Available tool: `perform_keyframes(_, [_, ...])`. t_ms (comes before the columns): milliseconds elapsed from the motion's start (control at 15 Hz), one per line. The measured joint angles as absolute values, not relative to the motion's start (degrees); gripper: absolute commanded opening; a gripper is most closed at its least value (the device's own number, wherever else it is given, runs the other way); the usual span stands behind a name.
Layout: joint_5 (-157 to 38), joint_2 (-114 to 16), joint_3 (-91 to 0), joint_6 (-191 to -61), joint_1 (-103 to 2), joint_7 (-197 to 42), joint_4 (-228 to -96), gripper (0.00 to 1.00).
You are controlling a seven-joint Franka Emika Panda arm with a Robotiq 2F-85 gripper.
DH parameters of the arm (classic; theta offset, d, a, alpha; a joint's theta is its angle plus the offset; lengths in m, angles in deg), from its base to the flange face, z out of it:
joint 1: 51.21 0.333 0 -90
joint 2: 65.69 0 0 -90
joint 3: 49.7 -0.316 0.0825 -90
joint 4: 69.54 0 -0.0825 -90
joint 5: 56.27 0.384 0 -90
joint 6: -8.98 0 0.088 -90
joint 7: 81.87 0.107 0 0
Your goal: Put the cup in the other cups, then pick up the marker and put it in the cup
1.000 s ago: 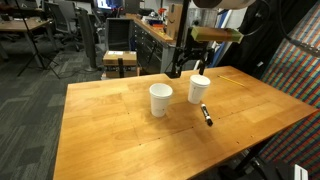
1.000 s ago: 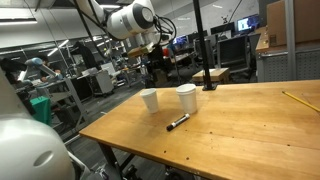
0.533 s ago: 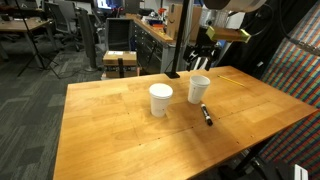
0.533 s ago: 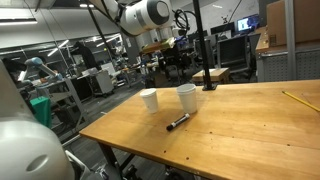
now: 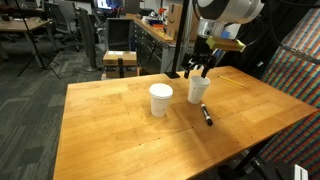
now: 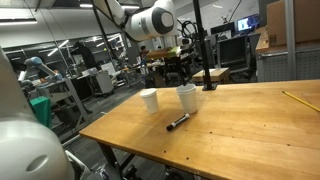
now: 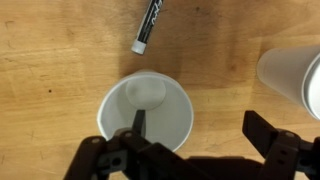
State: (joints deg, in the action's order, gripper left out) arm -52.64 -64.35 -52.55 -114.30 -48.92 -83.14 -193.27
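Note:
The side of the cup's rim (image 5: 192,80) (image 7: 191,112) facing the other cups is below the gripper, between its open fingers, so the gripper needs to go down and close on that side next.
The cup (image 5: 199,88) (image 6: 186,97) stands upright on the wooden table, white and empty; the wrist view looks straight down into the cup (image 7: 145,108). My gripper (image 5: 200,68) (image 6: 183,76) (image 7: 200,128) hangs just above it, open, one finger over the cup's inside and the other outside its rim. The other cup stands a short way beside it. The black marker (image 5: 207,115) (image 6: 177,122) (image 7: 148,27) lies flat on the table near the cup, pale end showing.
The wooden table (image 5: 120,130) (image 6: 240,130) has its edges close to the front. A yellow pencil-like stick (image 6: 300,100) lies near one edge. Chairs, desks and a black post (image 6: 197,40) stand behind the table.
My gripper has moved from behind the cup to right over it and come lower. It stays open. Cups and marker have not moved.

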Motion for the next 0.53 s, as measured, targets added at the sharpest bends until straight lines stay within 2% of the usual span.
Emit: perform_keyframes(533, [-52.01, -61.67, -52.03, -115.42, -49.98, -90.53, -193.85, 1.0])
